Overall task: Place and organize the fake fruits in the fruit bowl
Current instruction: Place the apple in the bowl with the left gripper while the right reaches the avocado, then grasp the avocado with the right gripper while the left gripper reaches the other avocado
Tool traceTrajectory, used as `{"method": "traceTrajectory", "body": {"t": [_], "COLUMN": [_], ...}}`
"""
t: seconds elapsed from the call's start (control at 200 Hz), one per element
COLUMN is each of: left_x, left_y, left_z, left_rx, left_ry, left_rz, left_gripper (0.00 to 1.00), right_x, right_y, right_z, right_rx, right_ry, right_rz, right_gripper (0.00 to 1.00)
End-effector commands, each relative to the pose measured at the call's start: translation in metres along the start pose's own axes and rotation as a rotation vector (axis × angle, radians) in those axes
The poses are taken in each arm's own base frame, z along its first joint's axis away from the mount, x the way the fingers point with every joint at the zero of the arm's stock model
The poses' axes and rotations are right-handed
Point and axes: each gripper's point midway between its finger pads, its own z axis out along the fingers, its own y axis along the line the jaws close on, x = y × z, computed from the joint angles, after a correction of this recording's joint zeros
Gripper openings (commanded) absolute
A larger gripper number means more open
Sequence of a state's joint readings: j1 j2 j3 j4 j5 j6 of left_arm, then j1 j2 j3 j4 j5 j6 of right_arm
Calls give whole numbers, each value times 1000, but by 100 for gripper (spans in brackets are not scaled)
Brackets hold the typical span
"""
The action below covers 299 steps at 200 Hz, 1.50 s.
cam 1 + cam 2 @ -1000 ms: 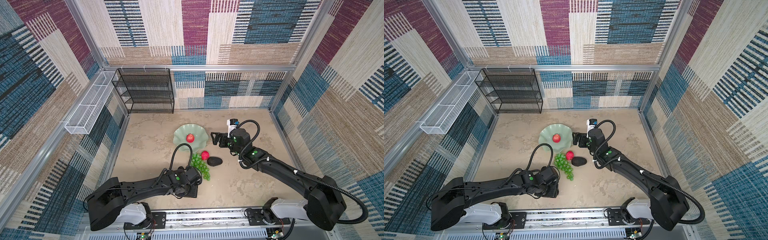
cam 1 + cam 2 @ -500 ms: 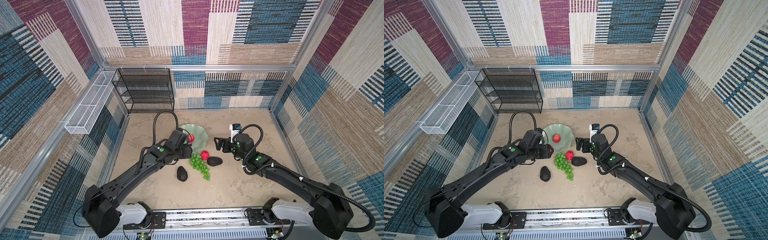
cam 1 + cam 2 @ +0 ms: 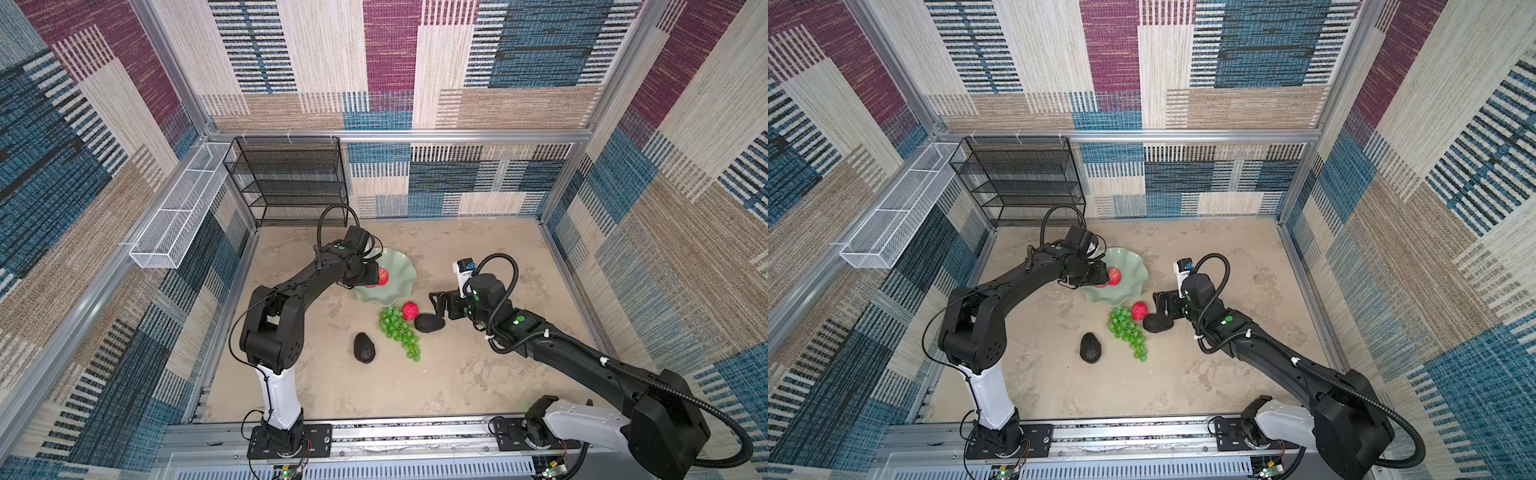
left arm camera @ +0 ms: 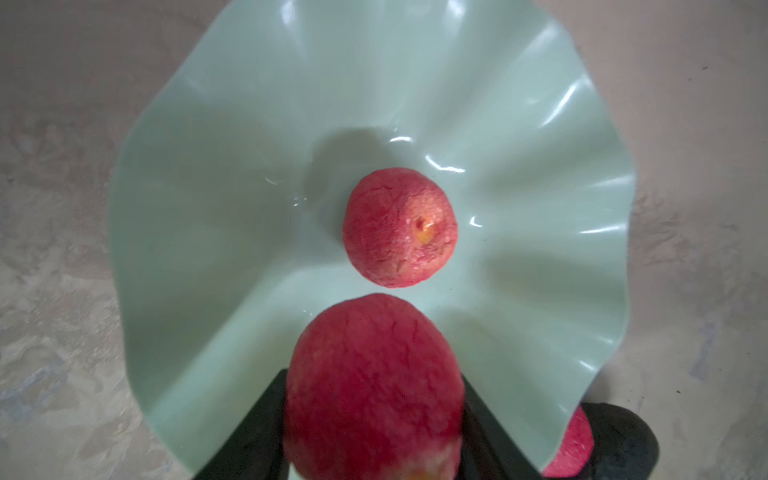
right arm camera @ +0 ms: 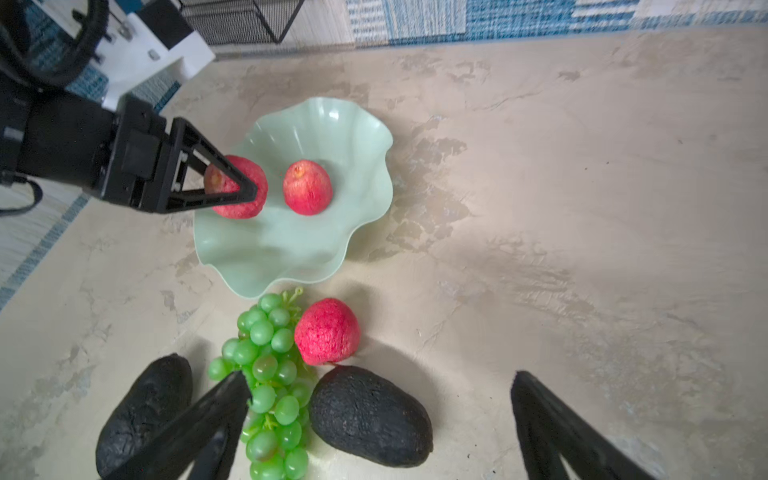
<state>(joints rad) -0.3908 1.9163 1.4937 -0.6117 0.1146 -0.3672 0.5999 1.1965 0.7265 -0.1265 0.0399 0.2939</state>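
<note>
The avocado (image 3: 429, 323) (image 5: 370, 417) beside the third apple is below the open fingers and closer to the robot's base, so the right gripper should move down and back onto it next.
The mint-green fruit bowl (image 3: 399, 266) (image 3: 1129, 262) (image 4: 249, 208) (image 5: 299, 245) holds one red apple (image 3: 384, 276) (image 4: 400, 227) (image 5: 307, 188). My left gripper (image 4: 376, 378) (image 5: 245, 189) hovers over the bowl's left side, shut on a second red apple (image 4: 374, 386) (image 5: 237, 187). On the table in front of the bowl lie a third apple (image 3: 410, 310) (image 5: 327, 331), green grapes (image 3: 399, 332) (image 5: 266, 374) and two dark avocados (image 3: 429, 323) (image 3: 364, 347). My right gripper (image 3: 438, 305) (image 5: 380, 374) is open just above the right avocado (image 5: 370, 415), holding nothing.
A black wire rack (image 3: 291, 183) stands at the back left against the wall. A white mesh basket (image 3: 178, 216) hangs on the left wall. Both arms meet near the bowl, the left arm (image 3: 307, 282) reaching in from the front left.
The left arm swung from the table's front up to the bowl, uncovering the front avocado. The right gripper drifted a little toward the front, staying open.
</note>
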Motion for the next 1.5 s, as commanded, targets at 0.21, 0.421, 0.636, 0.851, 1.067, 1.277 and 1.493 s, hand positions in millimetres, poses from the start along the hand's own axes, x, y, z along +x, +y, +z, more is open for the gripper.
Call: {"method": "traceTrajectory", "body": {"t": [0.21, 0.421, 0.636, 0.851, 1.067, 1.277, 1.493], "left_x": [8, -3, -34, -44, 6, 56, 72], "left_y": [-5, -10, -18, 3, 46, 75, 78], "left_z": [24, 9, -58, -165, -193, -156, -140], "left_rx": [33, 40, 40, -28, -86, -125, -111], "left_ry": [94, 56, -128, -505, -627, -494, -445], "left_rz": [-4, -10, 10, 2, -101, -194, -225], "left_gripper": [67, 74, 75, 77, 83, 84, 84], "right_x": [43, 60, 78, 96, 106, 83, 47], "right_y": [9, 8, 11, 13, 8, 7, 22], "right_z": [24, 38, 54, 73, 63, 17, 16], "right_rx": [-89, -100, -113, -76, -40, -11, -37], "right_ry": [146, 187, 237, 291, 320, 246, 178], "right_rz": [-104, -119, -155, -198, -139, -90, -109], "right_gripper": [100, 100, 99, 91, 56, 47, 51]}}
